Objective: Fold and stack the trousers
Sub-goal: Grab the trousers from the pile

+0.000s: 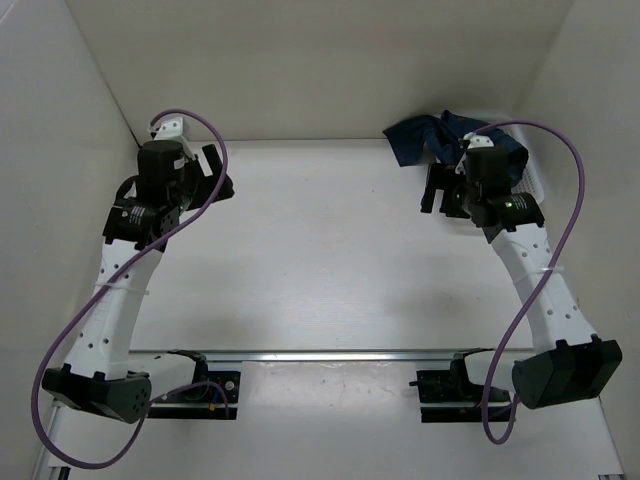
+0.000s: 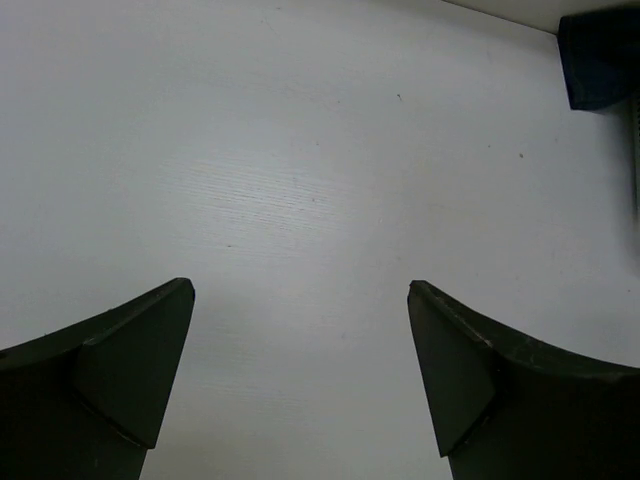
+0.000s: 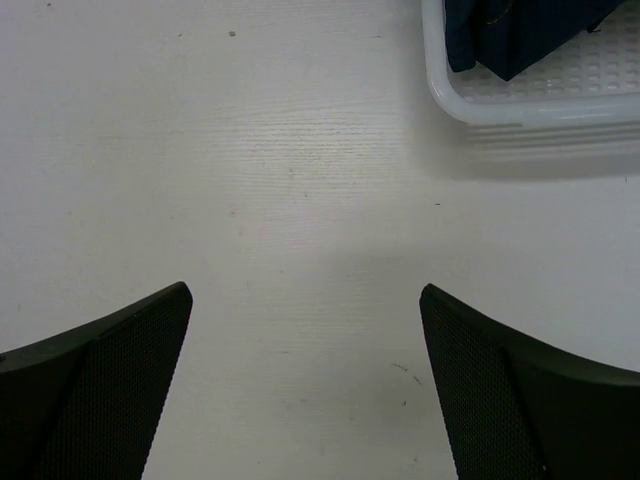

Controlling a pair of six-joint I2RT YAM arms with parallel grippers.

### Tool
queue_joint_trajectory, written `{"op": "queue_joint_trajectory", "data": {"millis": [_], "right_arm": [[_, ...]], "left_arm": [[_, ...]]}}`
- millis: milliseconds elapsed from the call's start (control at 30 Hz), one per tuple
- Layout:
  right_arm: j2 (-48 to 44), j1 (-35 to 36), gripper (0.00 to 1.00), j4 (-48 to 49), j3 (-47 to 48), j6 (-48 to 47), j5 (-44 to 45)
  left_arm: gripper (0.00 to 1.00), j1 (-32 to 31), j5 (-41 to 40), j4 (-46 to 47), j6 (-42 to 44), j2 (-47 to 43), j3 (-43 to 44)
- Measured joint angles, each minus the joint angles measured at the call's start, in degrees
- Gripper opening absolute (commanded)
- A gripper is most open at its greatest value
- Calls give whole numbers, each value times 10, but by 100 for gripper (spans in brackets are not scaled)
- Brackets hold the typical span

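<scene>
The right gripper moves outward, to its right in the top view, and down onto the bunched trousers next.
The dark navy trousers (image 1: pixel 422 140) lie bunched in the white mesh basket (image 1: pixel 531 180) at the far right of the table, partly hidden by my right arm. In the right wrist view they (image 3: pixel 520 30) show inside the basket (image 3: pixel 500 105) at the top right. A dark corner of them (image 2: pixel 598 60) shows at the top right of the left wrist view. My left gripper (image 1: pixel 222 172) is open and empty at the far left (image 2: pixel 300 340). My right gripper (image 1: pixel 436 188) is open and empty just left of the basket (image 3: pixel 305 340).
White walls enclose the table on the left, back and right. A metal rail (image 1: pixel 330 353) with the arm bases runs along the near edge. Purple cables (image 1: pixel 565 230) loop from both arms.
</scene>
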Motion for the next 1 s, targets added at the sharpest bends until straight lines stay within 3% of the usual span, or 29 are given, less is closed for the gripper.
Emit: {"op": "queue_joint_trajectory", "data": {"millis": [300, 367, 467, 533, 700, 833, 1000], "right_arm": [[-17, 4, 100, 0, 0, 22, 104], [-20, 3, 93, 1, 0, 22, 126], [-21, -7, 95, 11, 0, 25, 154], [-20, -43, 100, 20, 1, 29, 144], [24, -206, 100, 35, 33, 42, 0], [81, -231, 100, 35, 55, 60, -59], [212, -270, 98, 48, 159, 107, -117]], "left_arm": [[100, -4, 27, -4, 22, 19, 0], [100, -7, 27, -4, 28, 21, 2], [100, -20, 16, -5, 33, 24, 3], [100, -29, 9, -4, 33, 27, 4], [100, -38, 1, -4, 33, 41, 7], [100, -43, 1, -2, 29, 68, 18], [100, -48, 22, -2, 28, 116, 43]]}}
